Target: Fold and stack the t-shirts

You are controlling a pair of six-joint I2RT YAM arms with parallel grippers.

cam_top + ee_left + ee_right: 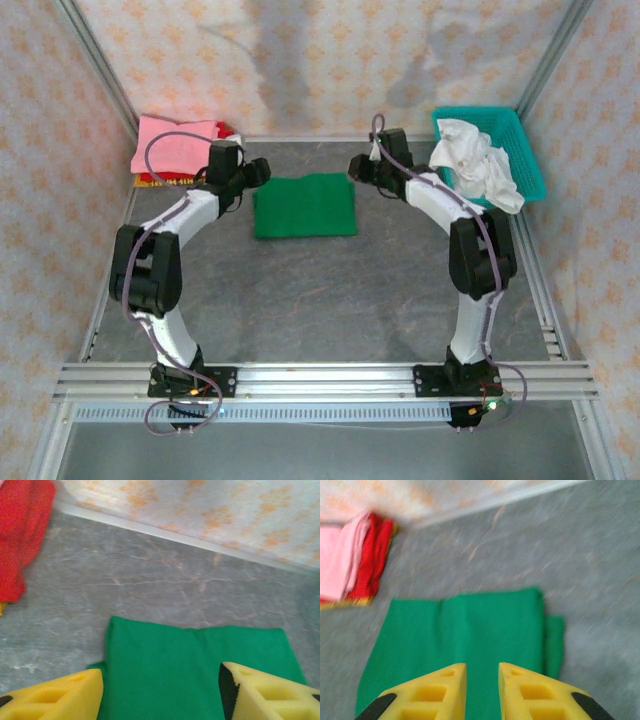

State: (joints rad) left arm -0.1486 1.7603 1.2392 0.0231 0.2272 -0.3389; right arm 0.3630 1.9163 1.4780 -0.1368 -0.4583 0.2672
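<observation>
My left gripper moves back toward the base and down onto the green shirt's side edge [258,214] nearest the stack next, since it hovers by the shirt's far corner.
A green t-shirt [305,205] lies folded into a flat rectangle at the back middle of the table. My left gripper [258,172] hovers at its left edge, jaws partly open, with green cloth [200,675] showing between the yellow fingers [60,697] and nothing held. My right gripper [355,165] hangs over the shirt's right edge, open by a narrow gap [482,669] above the green fabric [460,635]. At the back left corner sits a stack with a folded pink shirt [175,145] on top, a red one [372,555] beneath it and a yellow-orange edge [345,602] at the bottom.
A teal basket [530,150] at the back right holds crumpled white cloth [480,160]. Patterned walls close in the back and sides. Grey table surface [320,300] stretches from the green shirt to the arm bases.
</observation>
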